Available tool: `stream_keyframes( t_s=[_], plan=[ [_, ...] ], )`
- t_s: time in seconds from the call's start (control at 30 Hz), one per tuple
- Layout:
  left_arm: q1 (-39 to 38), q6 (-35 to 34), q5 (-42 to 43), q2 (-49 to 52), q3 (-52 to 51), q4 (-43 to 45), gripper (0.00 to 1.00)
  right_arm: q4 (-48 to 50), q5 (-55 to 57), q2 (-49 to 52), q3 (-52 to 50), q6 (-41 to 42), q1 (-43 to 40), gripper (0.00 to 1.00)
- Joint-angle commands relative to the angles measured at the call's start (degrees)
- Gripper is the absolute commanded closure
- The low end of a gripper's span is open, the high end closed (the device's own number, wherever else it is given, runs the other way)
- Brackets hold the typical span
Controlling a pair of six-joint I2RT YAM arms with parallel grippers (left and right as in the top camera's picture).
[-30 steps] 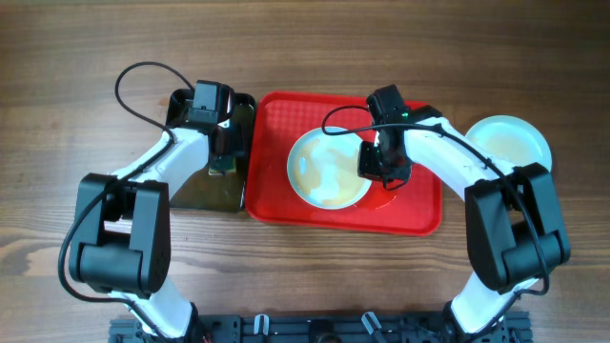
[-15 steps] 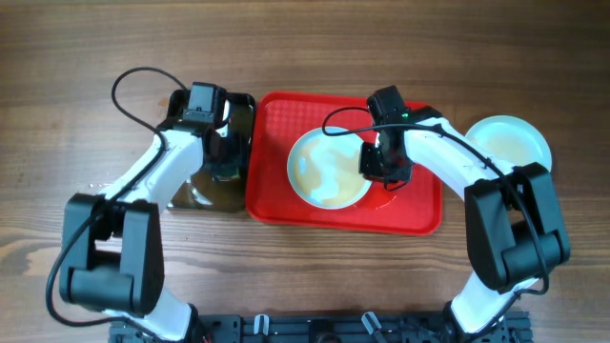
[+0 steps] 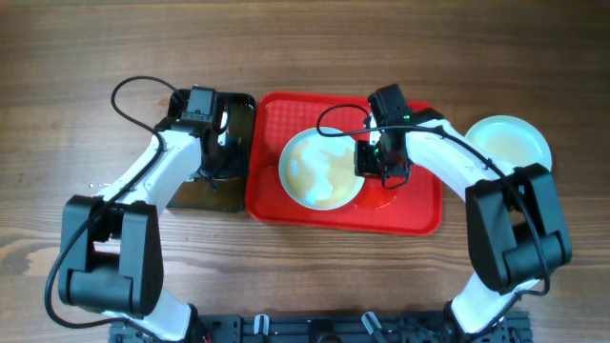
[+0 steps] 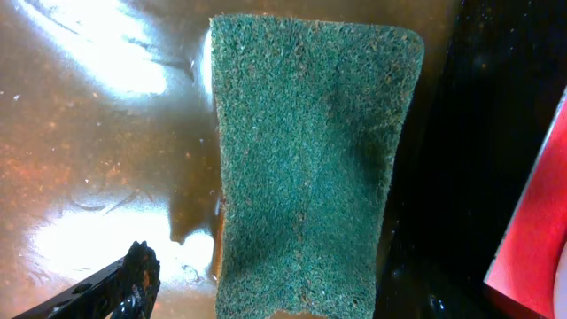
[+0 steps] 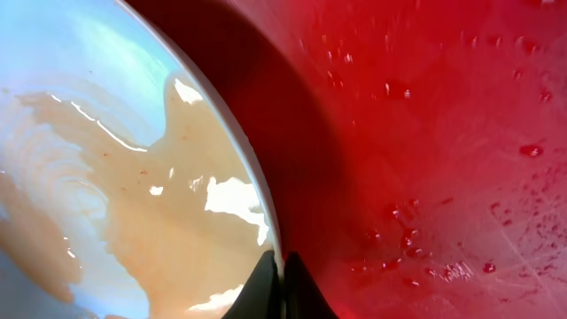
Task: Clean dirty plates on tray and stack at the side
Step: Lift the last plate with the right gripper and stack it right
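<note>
My right gripper will next lift the plate, carry it over and bring it down onto the other plate, to the gripper's right in the overhead view, so that both are stacked.
A pale plate with thin orange-brown sauce water lies on the red tray. My right gripper is shut on its right rim. The right wrist view shows the jaws pinching the plate's edge, which is raised a little above the wet tray. Another plate sits on the table at the right. I see no third plate. My left gripper hangs open over the black pan. One finger is clear of the green sponge.
The black pan left of the tray holds brownish water under the sponge. Red droplets dot the tray beside the plate. Bare wooden table surrounds the tray and pan.
The right gripper has dragged the plate a little to the left on the tray. The left arm has shifted over the pan, its elbow swinging outward.
</note>
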Motion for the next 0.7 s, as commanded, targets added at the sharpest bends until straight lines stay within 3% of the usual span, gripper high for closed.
stream_keyframes(
  t_s=[0.0, 0.1, 0.37, 0.6, 0.67],
  plan=[
    [0.00, -0.35, 1.60, -0.50, 0.04, 0.17, 0.12, 1.09, 1.40, -5.70, 1.05, -2.67, -0.20, 0.96],
    [0.00, -0.35, 1.60, -0.50, 0.04, 0.26, 0.11, 1.20, 2.03, -10.58, 1.05, -6.93, -0.20, 0.96],
    [0.00, -0.35, 1.60, -0.50, 0.04, 0.66, 0.11, -0.92, 21.70, -18.56, 1.05, -8.33, 0.02, 0.96],
    [0.00, -0.35, 1.60, -0.50, 0.04, 1.09, 0.11, -1.11, 29.57, -21.29, 1.05, -8.41, 2.95, 0.95],
    [0.00, -0.35, 1.60, -0.50, 0.04, 1.05, 0.11, -1.36, 42.99, -21.29, 1.05, -8.22, 6.19, 0.95]
  ],
)
